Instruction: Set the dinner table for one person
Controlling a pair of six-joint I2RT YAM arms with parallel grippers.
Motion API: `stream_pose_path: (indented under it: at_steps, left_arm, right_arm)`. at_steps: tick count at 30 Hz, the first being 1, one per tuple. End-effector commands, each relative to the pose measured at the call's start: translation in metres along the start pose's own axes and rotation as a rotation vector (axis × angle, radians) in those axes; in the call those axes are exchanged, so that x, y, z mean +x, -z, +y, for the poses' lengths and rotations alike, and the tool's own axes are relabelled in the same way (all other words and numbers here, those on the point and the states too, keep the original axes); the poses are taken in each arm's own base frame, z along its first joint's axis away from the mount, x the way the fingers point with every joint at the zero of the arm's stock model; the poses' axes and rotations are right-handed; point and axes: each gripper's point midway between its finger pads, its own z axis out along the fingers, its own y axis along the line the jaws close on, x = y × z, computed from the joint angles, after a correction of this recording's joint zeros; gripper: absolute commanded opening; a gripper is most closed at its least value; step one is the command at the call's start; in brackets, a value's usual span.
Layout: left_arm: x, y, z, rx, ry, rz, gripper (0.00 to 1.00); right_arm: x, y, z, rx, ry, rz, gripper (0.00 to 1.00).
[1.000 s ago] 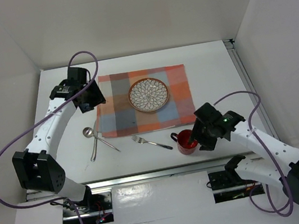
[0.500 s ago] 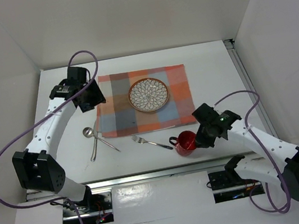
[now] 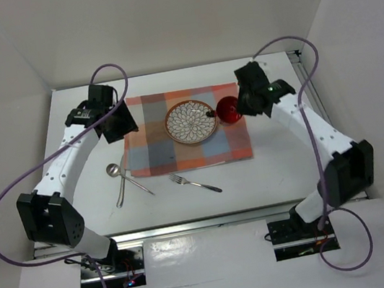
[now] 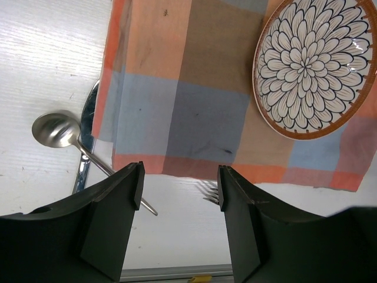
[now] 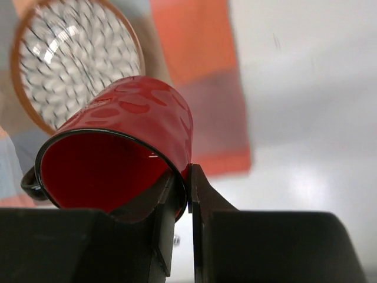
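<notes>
The robot's right gripper will next move outward and down to let go of the mug over the placemat's far corner [image 3: 227, 89], since that bare cloth is outward and below.
My right gripper [image 3: 242, 104] is shut on the rim of a red mug [image 3: 228, 110] and holds it above the right part of the checked placemat [image 3: 156, 146], just right of the patterned plate [image 3: 191, 122]. In the right wrist view the mug [image 5: 123, 147] is pinched at its wall between the two fingers [image 5: 203, 206], one inside and one outside. My left gripper [image 3: 118, 126] is open and empty over the placemat's left edge; its view shows the plate [image 4: 315, 65] and placemat [image 4: 177, 100]. The white dinner table [image 3: 283, 166] carries a fork [image 3: 194, 183], a spoon [image 3: 128, 177] and a knife [image 3: 121, 188].
The spoon [image 4: 59, 131] and knife [image 4: 85, 147] lie left of the placemat; the fork tines [image 4: 211, 194] show between my left fingers. An aluminium rail [image 3: 190, 226] edges the table's near side and another [image 3: 312, 96] its right side. White walls enclose the table.
My right gripper has lifted the red mug from the table's near right and carried it far and up to beside the plate. The left arm has not moved.
</notes>
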Motion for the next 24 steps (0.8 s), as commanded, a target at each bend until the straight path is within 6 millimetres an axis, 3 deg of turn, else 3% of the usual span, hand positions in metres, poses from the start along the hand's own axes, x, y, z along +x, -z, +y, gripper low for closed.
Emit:
stream_pose_path:
  at_steps: [1,2,3,4,5,6,7,8,9,10,16,17,24]
  left_arm:
    - [-0.003,0.007,-0.005,0.029,-0.011,-0.019,0.69]
    - [-0.001,0.008,-0.004,0.029,-0.011,-0.018,0.69]
    - [0.006,0.005,0.001,0.015,-0.012,0.004,0.69]
    - [0.008,0.006,0.002,0.015,-0.003,0.004,0.69]
    - [0.013,0.006,0.005,0.01,-0.004,0.012,0.69]
    - [0.017,0.004,0.006,0.003,0.007,0.023,0.69]
    - [0.019,0.002,0.007,0.003,0.007,0.024,0.69]
    - [0.02,0.003,0.008,0.003,0.007,0.024,0.69]
    - [0.029,0.0,0.009,-0.004,0.011,0.043,0.69]
    - [0.032,-0.002,0.011,-0.009,0.01,0.052,0.69]
    - [0.067,-0.011,0.02,-0.03,0.062,0.117,0.69]
    - [0.07,-0.01,0.023,-0.041,0.073,0.113,0.69]
    - [0.097,-0.023,0.054,-0.165,0.142,0.14,0.69]
  right_arm:
    - [-0.103,-0.031,0.017,-0.131,0.157,-0.23,0.0]
    - [-0.133,-0.027,0.024,-0.173,0.142,-0.274,0.0]
    - [-0.14,-0.055,0.019,-0.19,0.135,-0.23,0.0]
    - [-0.149,-0.064,0.021,-0.203,0.128,-0.226,0.0]
    - [-0.172,-0.06,0.032,-0.219,0.134,-0.271,0.0]
    - [-0.178,-0.069,0.032,-0.225,0.129,-0.266,0.0]
    - [-0.175,-0.095,0.035,-0.212,0.132,-0.232,0.0]
    - [-0.189,-0.095,0.042,-0.224,0.129,-0.264,0.0]
    - [-0.191,-0.102,0.044,-0.223,0.129,-0.261,0.0]
    - [-0.188,-0.122,0.039,-0.206,0.126,-0.235,0.0]
    - [-0.189,-0.157,0.047,-0.212,0.119,-0.217,0.0]
    - [-0.181,-0.17,0.046,-0.202,0.113,-0.188,0.0]
    - [-0.155,-0.208,0.045,-0.179,0.116,-0.11,0.0]
